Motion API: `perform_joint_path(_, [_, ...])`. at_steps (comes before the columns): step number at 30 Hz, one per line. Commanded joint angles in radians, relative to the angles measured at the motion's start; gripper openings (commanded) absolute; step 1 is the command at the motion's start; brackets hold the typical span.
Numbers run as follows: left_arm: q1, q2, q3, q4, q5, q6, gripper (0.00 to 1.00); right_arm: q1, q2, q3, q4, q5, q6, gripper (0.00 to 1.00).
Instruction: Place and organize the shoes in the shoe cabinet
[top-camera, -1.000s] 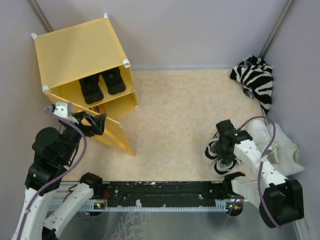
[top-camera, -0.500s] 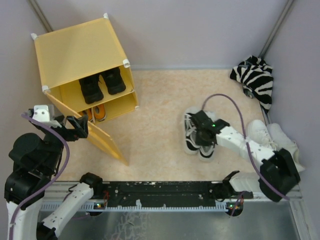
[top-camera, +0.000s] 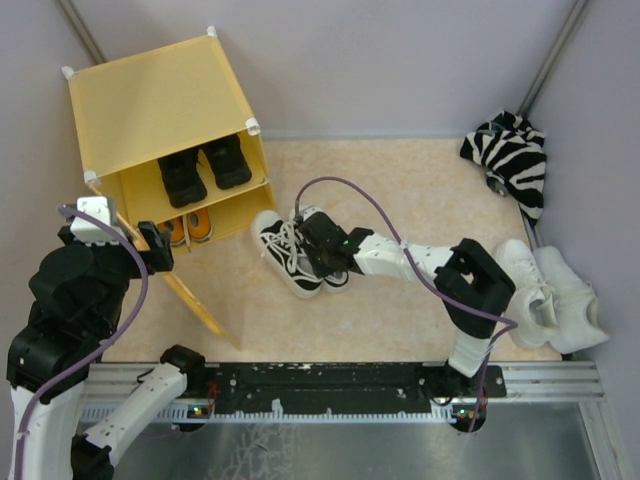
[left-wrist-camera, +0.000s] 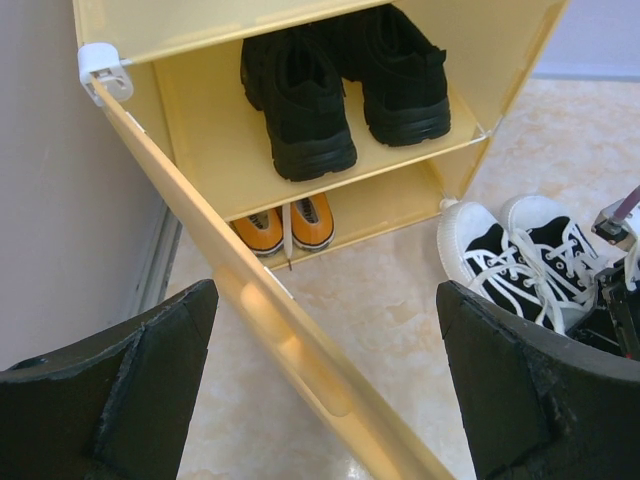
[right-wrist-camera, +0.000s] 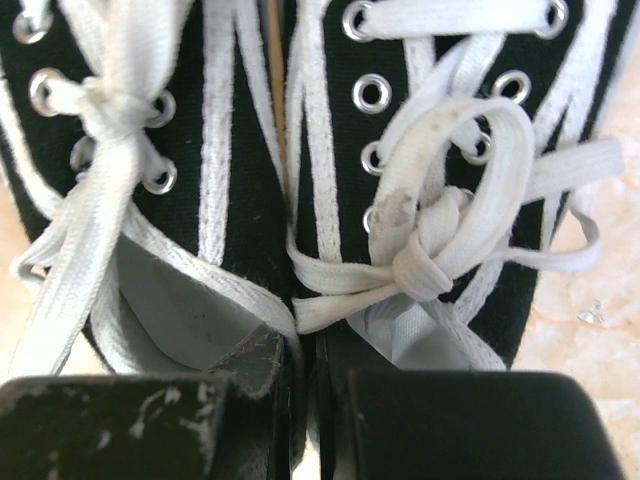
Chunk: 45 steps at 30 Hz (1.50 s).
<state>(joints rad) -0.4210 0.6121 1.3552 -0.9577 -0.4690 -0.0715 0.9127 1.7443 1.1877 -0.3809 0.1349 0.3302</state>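
Observation:
Next, my right gripper slides left in the top view to the empty lower bay beside the orange sneakers and releases the pair inside.
The yellow shoe cabinet (top-camera: 160, 100) stands at the far left with its door panel (top-camera: 195, 300) swung open. The all-black pair (top-camera: 204, 166) sits on its shelf and the orange sneakers (top-camera: 188, 227) lie underneath. My left gripper (left-wrist-camera: 325, 400) is open around the door's edge (left-wrist-camera: 290, 345). My right gripper (top-camera: 322, 243) is shut on the black-and-white sneakers (top-camera: 292, 253), pinching both inner collars (right-wrist-camera: 290, 330) together, just in front of the cabinet's lower opening. The plain white sneakers (top-camera: 545, 290) lie at the right.
A zebra-striped cloth bundle (top-camera: 512, 158) lies in the far right corner. Purple walls close in on left, right and back. The black rail (top-camera: 320, 385) with the arm bases runs along the near edge.

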Motion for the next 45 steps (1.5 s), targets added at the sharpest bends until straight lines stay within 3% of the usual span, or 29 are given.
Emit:
perform_joint_path(1, [-0.002,0.030,0.030,-0.055,-0.054,0.019,0.96,0.000,0.032,0.112,0.113,-0.078,-0.101,0.00])
perform_joint_path(6, [-0.002,0.037,0.013,-0.059,-0.095,0.024,0.96,0.082,0.067,0.186,0.058,-0.051,-0.221,0.00])
perform_joint_path(16, [-0.002,0.026,-0.050,0.003,-0.084,0.054,0.96,0.104,0.136,0.367,0.054,-0.244,-0.165,0.00])
perform_joint_path(30, [-0.002,-0.046,-0.064,0.025,-0.037,0.060,0.96,0.074,0.506,0.870,0.060,-0.085,-0.088,0.00])
perform_joint_path(36, [-0.002,-0.068,-0.062,-0.015,-0.049,0.069,0.96,0.063,0.566,0.963,0.086,0.012,-0.035,0.00])
perform_joint_path(45, [-0.003,-0.076,-0.050,-0.028,-0.050,0.059,0.96,0.004,0.672,1.107,0.099,0.029,0.013,0.00])
